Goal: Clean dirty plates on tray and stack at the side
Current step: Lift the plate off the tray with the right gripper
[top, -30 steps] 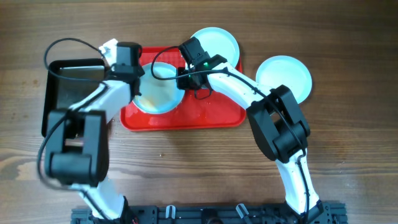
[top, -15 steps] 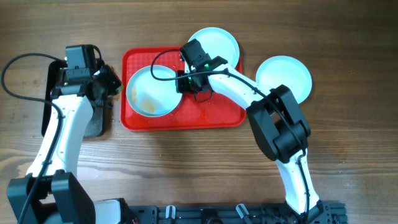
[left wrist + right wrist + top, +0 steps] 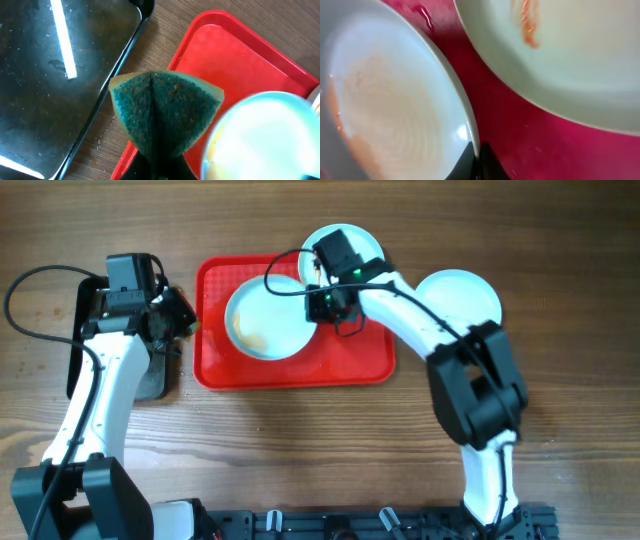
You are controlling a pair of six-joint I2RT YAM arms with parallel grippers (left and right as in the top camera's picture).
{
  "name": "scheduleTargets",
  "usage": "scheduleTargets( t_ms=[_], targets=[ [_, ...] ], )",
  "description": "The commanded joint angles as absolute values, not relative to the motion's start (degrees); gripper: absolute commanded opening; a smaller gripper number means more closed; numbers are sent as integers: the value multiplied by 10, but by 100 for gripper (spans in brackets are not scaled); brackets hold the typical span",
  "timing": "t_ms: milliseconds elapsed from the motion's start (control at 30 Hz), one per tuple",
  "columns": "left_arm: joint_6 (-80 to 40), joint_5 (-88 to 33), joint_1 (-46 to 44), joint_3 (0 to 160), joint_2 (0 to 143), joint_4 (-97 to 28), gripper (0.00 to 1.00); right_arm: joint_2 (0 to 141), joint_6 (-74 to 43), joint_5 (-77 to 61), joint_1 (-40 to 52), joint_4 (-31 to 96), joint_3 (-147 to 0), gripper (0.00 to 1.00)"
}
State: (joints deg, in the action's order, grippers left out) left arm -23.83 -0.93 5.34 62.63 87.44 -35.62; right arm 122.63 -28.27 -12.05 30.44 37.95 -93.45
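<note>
Next, my right gripper lifts across the tray's rim and lowers its plate onto the clean-looking plate (image 3: 459,310), since that lies to the gripper's right in the overhead view.
The red tray (image 3: 295,370) lies mid-table. A plate smeared with orange-brown sauce (image 3: 265,320) sits in it. My right gripper (image 3: 318,302) is shut on that plate's right rim; the right wrist view shows the fingers (image 3: 476,156) pinching the rim of the plate (image 3: 395,110). A second plate (image 3: 350,242) with an orange streak (image 3: 570,60) rests at the tray's back right corner. A third, clean-looking plate (image 3: 460,300) lies on the table to the right of the tray. My left gripper (image 3: 178,320) is shut on a green sponge (image 3: 165,107) just left of the tray's left rim (image 3: 235,55).
A black metal tray (image 3: 100,340) with a shiny bottom (image 3: 50,75) lies left of the red tray, under my left arm. Bare wooden table runs along the front and on the far right.
My left arm has swung off the plate to the left with the sponge, then held still. My right gripper has slid the held plate to the right inside the tray.
</note>
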Motion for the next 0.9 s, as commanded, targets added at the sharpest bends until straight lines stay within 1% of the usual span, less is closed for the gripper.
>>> scheduleTargets(
  t_ms=[0,200,333,400,533,733,867],
  targets=[
    [-228,1,54,632,872,-354,4,1153,-239,8,317,402,-937,4],
    [-228,1,54,628,872,-354,4,1097,-217,201,362,411,-937,4],
    [-228,1,54,628,872,-354,4,1092,-194,365,426,417,-937,4],
    [-228,1,54,628,872,-354,4,1093,-195,487,468,420,-937,4],
    [-228,1,54,628,872,-355,4,1093,-194,649,511,419,-937,4],
    [-228,1,54,628,872,-354,4,1093,-166,808,554,396,-937,4],
    [-228,1,54,628,872,-354,4,1093,-120,836,567,355,-937,4]
  ],
)
